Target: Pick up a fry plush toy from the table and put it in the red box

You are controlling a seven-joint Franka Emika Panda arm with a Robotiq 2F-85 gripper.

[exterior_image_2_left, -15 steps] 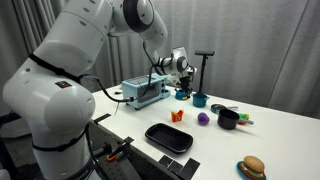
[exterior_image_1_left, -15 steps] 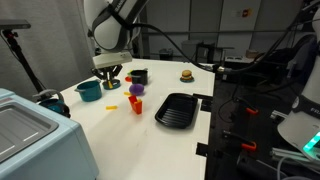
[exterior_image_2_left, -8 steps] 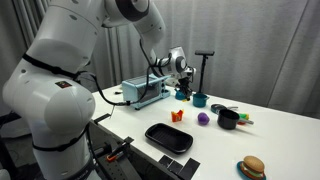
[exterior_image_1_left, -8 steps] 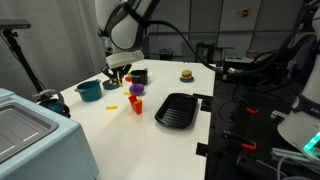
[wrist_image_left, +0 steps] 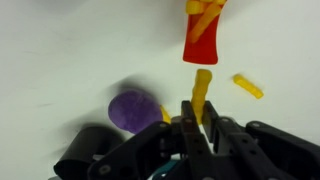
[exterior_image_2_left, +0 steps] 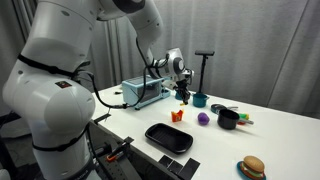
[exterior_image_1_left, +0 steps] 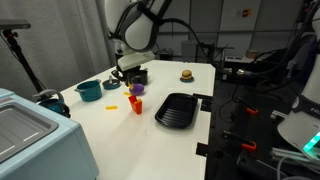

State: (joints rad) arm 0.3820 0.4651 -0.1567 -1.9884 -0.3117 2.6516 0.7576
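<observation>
My gripper moves down toward the red box's top [exterior_image_1_left: 136, 98] [wrist_image_left: 206, 9] next and releases the fry over the box's opening. The top lies below my gripper, just beyond the fry's tip.
My gripper [wrist_image_left: 200, 112] is shut on a yellow-orange fry plush toy [wrist_image_left: 202, 88], which sticks out from between the fingers. In the wrist view the red box [wrist_image_left: 202, 38] stands just beyond the fry's tip, with fries showing at its top. Another fry [wrist_image_left: 248, 86] lies on the white table to the right. In both exterior views the gripper [exterior_image_1_left: 126, 72] [exterior_image_2_left: 184, 92] hangs above the table, behind the red box [exterior_image_1_left: 135, 104] [exterior_image_2_left: 177, 117].
A purple item [wrist_image_left: 136, 108] and a black cup [wrist_image_left: 88, 150] lie close below the gripper. A black tray [exterior_image_1_left: 178, 109] [exterior_image_2_left: 168, 137], a teal bowl [exterior_image_1_left: 88, 90], a burger toy [exterior_image_1_left: 186, 74] [exterior_image_2_left: 252, 167] and a light blue appliance [exterior_image_1_left: 35, 135] stand on the table.
The arm has carried the gripper with the fry across the table, away from the teal bowl toward the purple item and the red box.
</observation>
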